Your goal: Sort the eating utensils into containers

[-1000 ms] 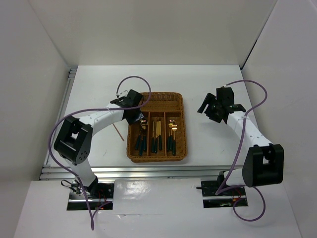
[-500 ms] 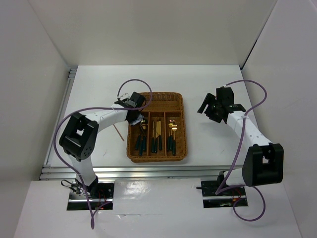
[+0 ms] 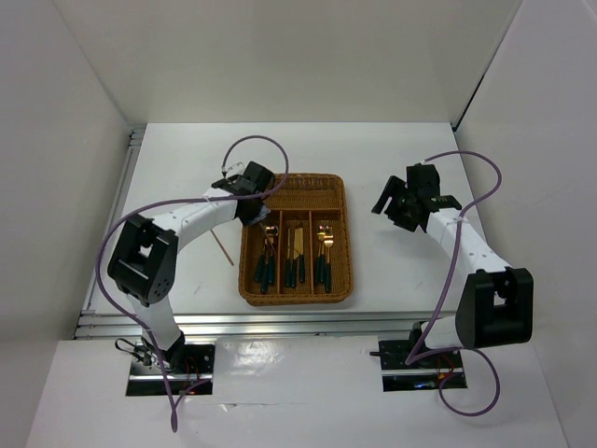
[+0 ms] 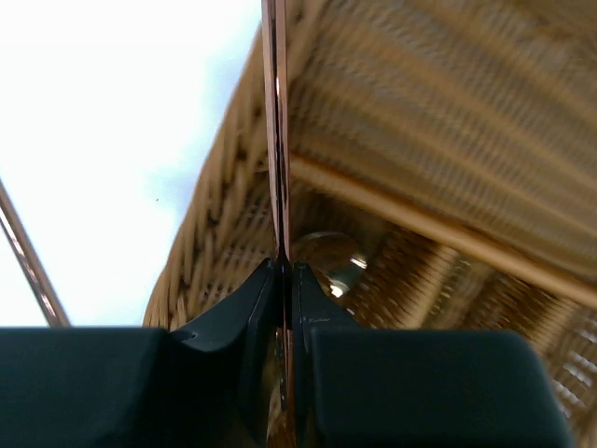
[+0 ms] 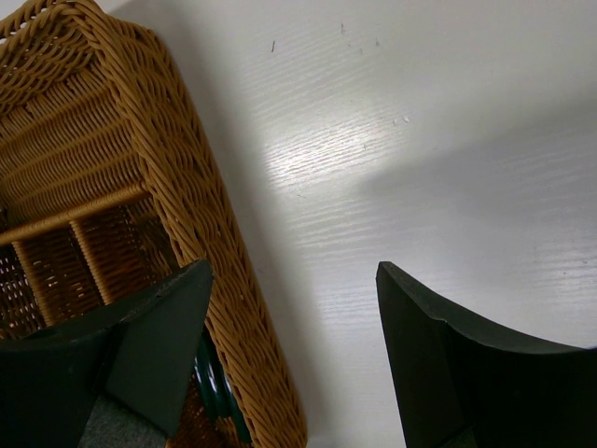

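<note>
The chopstick goes up and outward with my left gripper next, turns along the tray's wide far section and lowers for release there, since that section still lies empty.
The brown wicker tray (image 3: 343, 245) lies mid-table. Its three long slots hold gold-headed, green-handled spoons (image 3: 269, 257), knives (image 3: 296, 252) and forks (image 3: 324, 252). My left gripper (image 3: 258, 201) hovers over the tray's far-left corner. In the left wrist view it (image 4: 284, 266) is shut on a thin copper chopstick (image 4: 277, 140) that points along the tray wall (image 4: 215, 215), above a spoon head (image 4: 326, 257). A second chopstick (image 3: 224, 249) lies on the table left of the tray. My right gripper (image 3: 392, 207) is open and empty, right of the tray.
The right wrist view shows the tray's right wall (image 5: 215, 233) and green handles (image 5: 210, 383) beside its left finger, with bare white table (image 5: 392, 140) between the fingers. The loose chopstick also shows in the left wrist view (image 4: 23, 252). White walls enclose the table.
My left gripper has shifted slightly toward the tray's far-left corner with the chopstick in it. The right arm has barely moved.
</note>
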Available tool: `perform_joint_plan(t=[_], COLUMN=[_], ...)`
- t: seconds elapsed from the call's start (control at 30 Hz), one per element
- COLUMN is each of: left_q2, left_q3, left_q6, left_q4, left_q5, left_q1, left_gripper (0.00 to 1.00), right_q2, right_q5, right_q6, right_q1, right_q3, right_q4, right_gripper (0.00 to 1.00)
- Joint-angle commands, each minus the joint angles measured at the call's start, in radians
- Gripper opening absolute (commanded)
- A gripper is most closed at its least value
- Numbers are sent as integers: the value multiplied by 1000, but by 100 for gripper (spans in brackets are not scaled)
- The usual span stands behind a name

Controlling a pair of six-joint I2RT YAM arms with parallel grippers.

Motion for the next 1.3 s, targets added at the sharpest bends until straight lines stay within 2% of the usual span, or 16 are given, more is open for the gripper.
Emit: perform_joint_plan(t=[0.0, 0.17, 0.3, 0.37, 0.43, 0.47, 0.5, 0.57, 0.7, 0.73, 1.0, 1.27], left_q2=[-108, -154, -107, -106, -120, -155, -172, -195, -176, -135, -27, 64], left_q3=[88, 189, 329, 341, 297, 215, 171, 66, 14, 48, 102, 197], left_q6=[94, 286, 295, 204, 125, 67, 27, -126, -332, -410, -617, -884], left_q4=[-39, -38, -102, -116, -32, 28, 139, 216, 295, 277, 268, 113], left_q5=[6, 72, 25, -15, -24, -3, -3, -15, -65, -76, -67, -87], left_q1=[1, 1, 1, 1, 1, 1, 1, 1, 1, -8, -8, -37], left_gripper=[11, 11, 11, 11, 11, 11, 11, 11, 9, 8, 6, 5], right_q2=[3, 3, 3, 3, 3, -6, -6, -26, -45, -54, -74, -83], right_q5=[14, 14, 23, 35, 46, 58, 58, 80, 90, 100, 100, 80], right_q6=[-14, -14, -14, -5, -5, -5, -5, -5, -5, -5, -5, -5], right_q1=[1, 1, 1, 1, 1, 1, 1, 1, 1, 1, 1, 1], right_q3=[39, 39, 50, 50, 59, 59, 59, 59, 59, 59, 50, 41], right_q4=[15, 15, 15, 15, 6, -3, -3, -12, -21, -21, -40, -60], right_gripper=[79, 79, 79, 79, 79, 79, 79, 79, 79, 79, 79, 79])
